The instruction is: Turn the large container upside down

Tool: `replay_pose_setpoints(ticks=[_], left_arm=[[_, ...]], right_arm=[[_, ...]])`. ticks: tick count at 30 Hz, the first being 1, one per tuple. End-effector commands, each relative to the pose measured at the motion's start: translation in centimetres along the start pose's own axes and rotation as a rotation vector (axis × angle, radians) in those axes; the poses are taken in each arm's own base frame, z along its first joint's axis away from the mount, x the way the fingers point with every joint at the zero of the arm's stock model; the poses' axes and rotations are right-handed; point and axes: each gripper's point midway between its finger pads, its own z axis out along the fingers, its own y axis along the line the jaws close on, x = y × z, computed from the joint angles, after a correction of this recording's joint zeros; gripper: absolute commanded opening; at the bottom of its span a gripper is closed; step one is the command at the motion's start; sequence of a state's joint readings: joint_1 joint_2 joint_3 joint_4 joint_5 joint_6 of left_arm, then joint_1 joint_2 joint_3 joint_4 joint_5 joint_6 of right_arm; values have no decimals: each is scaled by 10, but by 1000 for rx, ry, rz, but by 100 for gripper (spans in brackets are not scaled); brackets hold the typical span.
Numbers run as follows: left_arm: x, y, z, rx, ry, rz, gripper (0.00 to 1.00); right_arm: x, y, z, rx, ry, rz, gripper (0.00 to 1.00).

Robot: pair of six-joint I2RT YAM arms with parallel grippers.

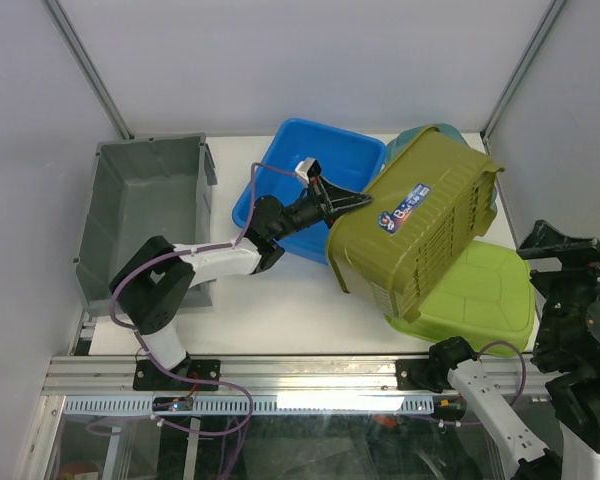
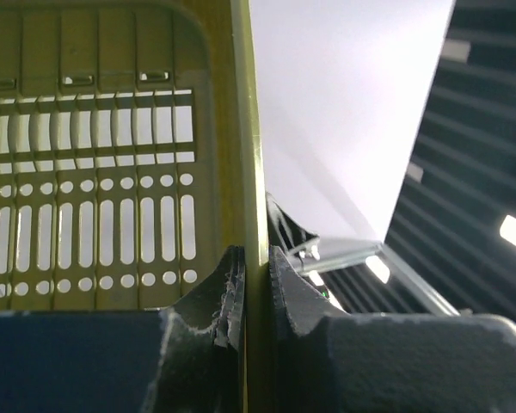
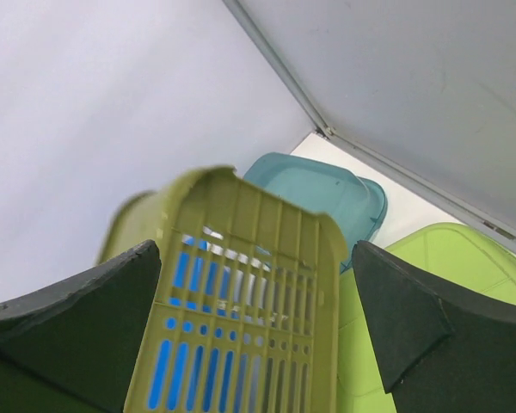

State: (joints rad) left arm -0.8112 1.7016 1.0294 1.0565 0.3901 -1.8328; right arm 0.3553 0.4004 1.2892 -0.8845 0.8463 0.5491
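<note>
My left gripper lowers the container (image 1: 420,235) toward the grey crate next, then releases it, since it hangs over the lime-green lid.
The large olive slotted container (image 1: 420,235) is lifted and tilted on its side, leaning over the lime-green lid (image 1: 495,295). A blue and white label shows on its upper face. My left gripper (image 1: 352,203) is shut on the container's left edge. In the left wrist view the jaws (image 2: 256,258) pinch the thin olive wall (image 2: 112,172) between them. My right gripper (image 1: 555,250) is open and empty at the right edge of the table. In the right wrist view its fingers (image 3: 256,249) stand wide apart, with the container's slotted end (image 3: 241,292) ahead and not touched.
A blue bin (image 1: 310,165) lies under my left arm. A teal bin (image 1: 435,133) stands behind the container and also shows in the right wrist view (image 3: 318,194). A grey crate (image 1: 140,205) stands at the left. White enclosure walls surround the table.
</note>
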Motion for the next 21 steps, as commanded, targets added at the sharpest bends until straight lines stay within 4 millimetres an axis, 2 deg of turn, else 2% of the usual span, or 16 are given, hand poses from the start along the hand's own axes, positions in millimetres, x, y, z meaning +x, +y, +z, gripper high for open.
replay_pose_setpoints(ticks=[1, 8, 10, 12, 13, 16, 18, 21], left_arm=[[1, -51, -20, 273, -25, -17, 0], [-33, -6, -51, 206, -152, -38, 0], [-44, 3, -61, 179, -185, -32, 22], [-54, 14, -71, 142, -213, -36, 54], [-58, 21, -75, 119, -224, -41, 63], [-69, 46, -85, 15, -232, -73, 76], [-72, 55, -92, -25, -245, -73, 83], [-79, 66, -100, -107, -268, -46, 88]], right_arm=[[-26, -7, -8, 13, -86, 51, 97], [-16, -3, -2, 11, -60, 27, 97], [-12, -1, 0, 6, -51, 24, 97], [-9, 2, 2, 0, -43, 25, 98], [-7, 3, 2, -3, -38, 22, 97], [-1, 5, 4, -11, -25, 24, 97], [2, 7, 5, -18, -19, 24, 97], [5, 8, 7, -24, -11, 23, 97]])
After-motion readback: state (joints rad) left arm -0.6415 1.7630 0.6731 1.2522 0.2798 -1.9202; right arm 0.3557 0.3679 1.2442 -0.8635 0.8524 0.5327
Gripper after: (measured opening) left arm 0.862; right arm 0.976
